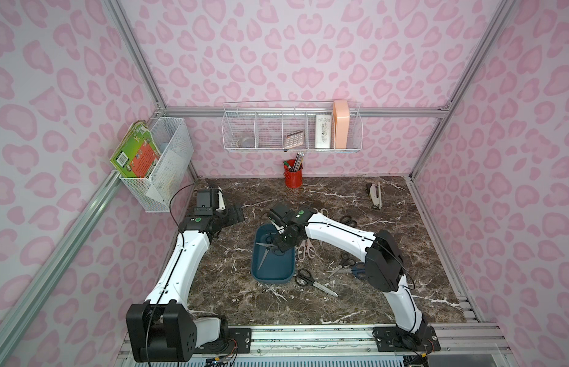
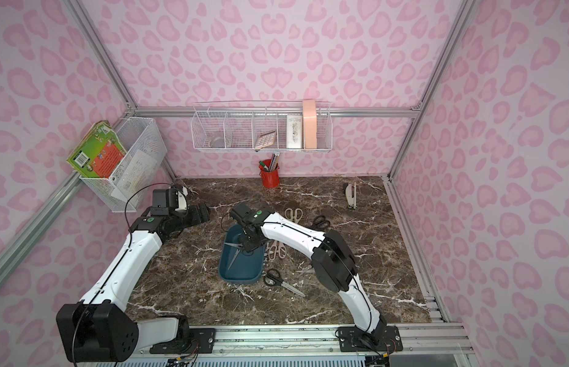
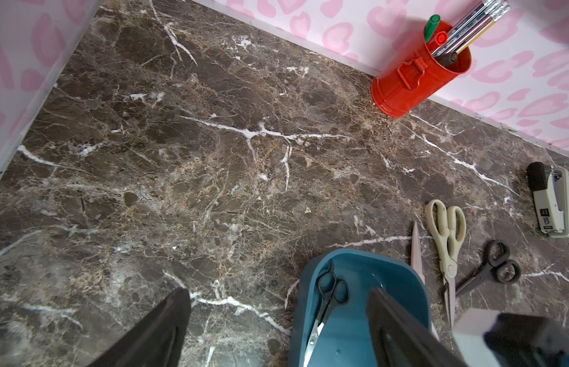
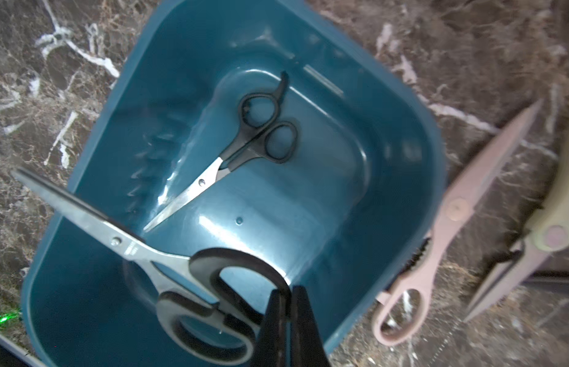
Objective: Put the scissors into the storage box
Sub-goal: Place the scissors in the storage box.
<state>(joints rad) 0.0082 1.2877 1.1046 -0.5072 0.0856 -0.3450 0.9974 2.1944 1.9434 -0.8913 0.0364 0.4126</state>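
Next I should lower my right gripper into the teal storage box [image 1: 273,275] and release the handle loop of the black-and-grey scissors, since the box's bottom lies below.
The teal storage box [image 1: 273,275] [image 2: 241,275] lies mid-table. Over its far end my right gripper [image 1: 281,246] [image 4: 284,294] is shut on the handle loop of black-and-grey scissors [image 4: 143,251], whose blades [image 1: 263,244] stick out across the box's left rim. A small black pair [image 4: 245,139] [image 3: 330,292] lies flat inside the box. My left gripper [image 1: 235,216] [image 3: 278,290] hangs open and empty over bare marble, left of the box. Right of the box lie pink scissors [image 1: 303,249] [image 4: 448,219], a cream pair [image 3: 446,235], and black pairs [image 1: 308,281] [image 1: 348,220].
A grey stapler [image 1: 374,194] lies at the far right. The red pen cup [image 1: 293,174] stands at the back wall. White wire baskets [image 1: 291,130] [image 1: 162,162] hang on the walls. More scissors, black [image 1: 343,263] and blue [image 1: 356,270], lie beside the right arm.
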